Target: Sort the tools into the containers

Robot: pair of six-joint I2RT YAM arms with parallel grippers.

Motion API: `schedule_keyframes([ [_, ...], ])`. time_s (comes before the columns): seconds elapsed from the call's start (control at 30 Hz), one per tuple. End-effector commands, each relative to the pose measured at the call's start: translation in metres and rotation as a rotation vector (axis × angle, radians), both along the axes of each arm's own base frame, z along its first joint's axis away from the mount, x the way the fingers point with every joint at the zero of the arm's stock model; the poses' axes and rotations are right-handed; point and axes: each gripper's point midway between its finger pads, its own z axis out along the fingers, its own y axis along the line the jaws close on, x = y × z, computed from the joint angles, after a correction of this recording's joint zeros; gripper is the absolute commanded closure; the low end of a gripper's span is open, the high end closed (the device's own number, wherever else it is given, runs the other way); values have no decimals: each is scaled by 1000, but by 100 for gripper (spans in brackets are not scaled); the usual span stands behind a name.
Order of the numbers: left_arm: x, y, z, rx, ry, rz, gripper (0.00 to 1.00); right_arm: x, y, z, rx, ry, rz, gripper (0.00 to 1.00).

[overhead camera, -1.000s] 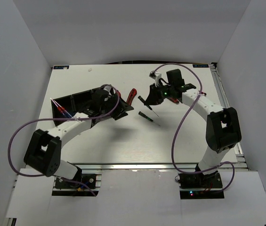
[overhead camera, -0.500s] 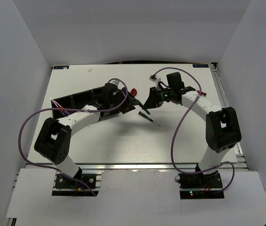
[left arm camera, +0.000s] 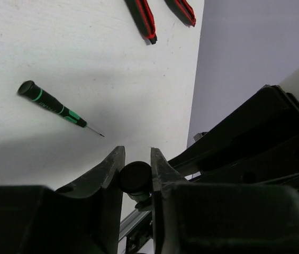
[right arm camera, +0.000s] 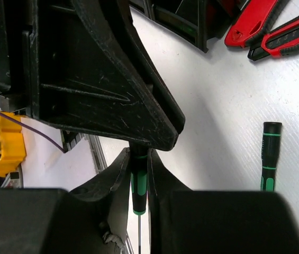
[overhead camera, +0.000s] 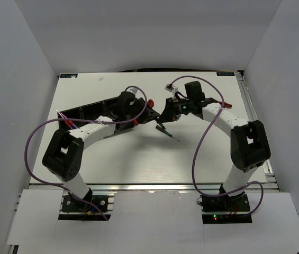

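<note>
The held tool goes with my left gripper to the left in the top view next, for release over the tray's middle section (overhead camera: 92,112), since blue-handled screwdrivers fill the end one.
Both grippers meet above the table's middle on one black-and-green screwdriver (right arm camera: 139,185). My right gripper (right arm camera: 139,174) is shut on its handle, shaft pointing back toward the wrist. My left gripper (left arm camera: 136,169) is shut on the handle's round black end cap (left arm camera: 135,179); its fingers (right arm camera: 101,79) loom over the right jaws. In the top view the left gripper (overhead camera: 156,113) and right gripper (overhead camera: 165,117) touch tip to tip. A second black-and-green screwdriver (left arm camera: 54,106) lies on the table (overhead camera: 166,132). The black tray (overhead camera: 80,114) sits at the left.
Two red-and-black cutters (left arm camera: 144,18) (right arm camera: 287,37) lie on the table beyond the grippers, near the tray's right end (right arm camera: 181,16). Blue-handled screwdrivers with red tips (overhead camera: 69,125) rest at the tray's left end. White walls enclose the table on three sides.
The left arm swung right from the tray to the right gripper and its jaws narrowed onto the screwdriver's end cap. The right gripper shifted slightly left, still shut on the handle.
</note>
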Motion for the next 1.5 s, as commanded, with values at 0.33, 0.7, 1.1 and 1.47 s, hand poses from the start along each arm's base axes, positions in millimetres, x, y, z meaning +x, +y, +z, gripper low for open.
schedule_keyframes([
  [0.33, -11, 22, 22, 100, -83, -25, 100, -5, 2, 18, 42, -122, 83, 11],
  [0.7, 4, 242, 29, 500, -32, 208, 100, -23, -21, -3, -23, -258, 278, 11],
  [1.1, 67, 360, 21, 661, 49, 406, 100, -19, -28, -15, -86, -284, 270, 11],
  [1.47, 94, 353, -8, 592, 67, 388, 76, 3, -40, -31, -214, -352, 193, 10],
])
